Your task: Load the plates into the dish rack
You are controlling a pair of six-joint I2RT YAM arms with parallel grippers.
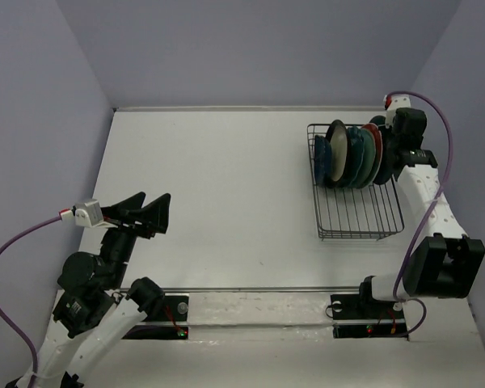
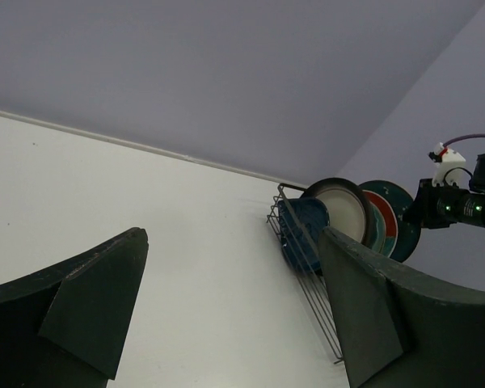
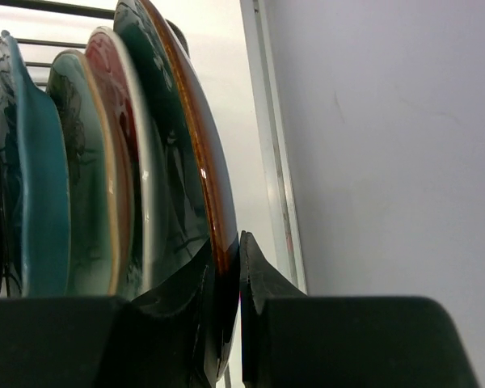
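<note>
My right gripper will next go down toward the red plate and open to let go of the held plate's rim, because there is still a gap between the held plate and the red plate.
The black wire dish rack [image 1: 360, 217] stands at the right of the table. Several plates stand on edge at its far end: a cream plate [image 1: 337, 150], a dark-blue one [image 1: 355, 155], teal ones and a red one [image 1: 374, 144]. My right gripper [image 1: 387, 157] is shut on the rim of the last plate, a dark teal plate [image 3: 171, 137] with a brown back edge, upright beside the red plate [image 3: 113, 89]. Its fingertips [image 3: 257, 267] pinch the rim. My left gripper [image 1: 143, 212] is open and empty, above the table at the left; in its wrist view [image 2: 234, 267] it faces the rack [image 2: 311, 279].
The near two fifths of the rack hold nothing. Lilac walls [image 1: 250, 48] close in the back and both sides; the right wall [image 3: 388, 145] is close behind the held plate. A rail [image 1: 250, 289] runs along the near edge between the arm bases.
</note>
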